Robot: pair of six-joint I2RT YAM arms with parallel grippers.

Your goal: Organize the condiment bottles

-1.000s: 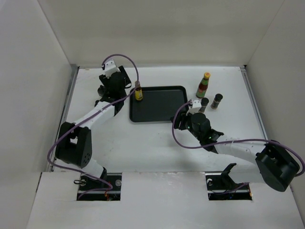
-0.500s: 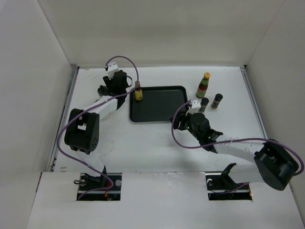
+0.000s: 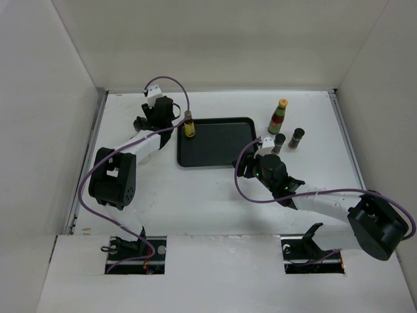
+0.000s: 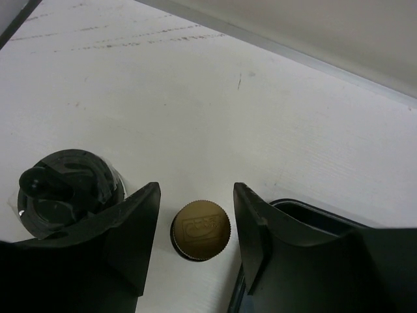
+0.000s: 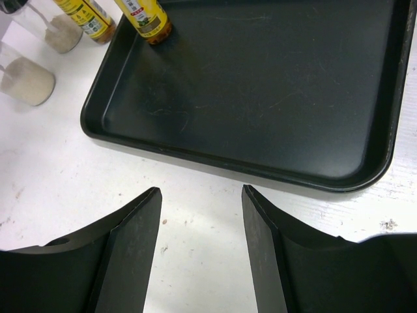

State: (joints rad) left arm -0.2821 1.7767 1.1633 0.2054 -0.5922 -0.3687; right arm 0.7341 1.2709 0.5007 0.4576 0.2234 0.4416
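Note:
The tray's near corner by its bottle is empty. My left gripper needs to lift the slim bottle next, bring it back, lower it at that corner and let go.
Seen from above, a slim gold-capped condiment bottle stands between the fingers of my left gripper, with a gap on each side, just left of the black tray. A stubby black-capped bottle stands beside the left finger. A second yellow-labelled bottle stands in the tray's far left corner. Two pale stubby bottles and a yellow-labelled one stand outside the tray. My right gripper is open over bare table at the tray's near edge. The red bottle and two dark jars stand to the tray's right.
The tray lies mid-table, holding only the one bottle. White walls enclose the table on three sides. My left gripper is close to the back wall. The right arm's forearm stretches across the near right of the table.
The left arm's elbow swung inward and its gripper moved down and slightly toward the front, its jaws narrowing around the slim bottle. The right arm barely moved.

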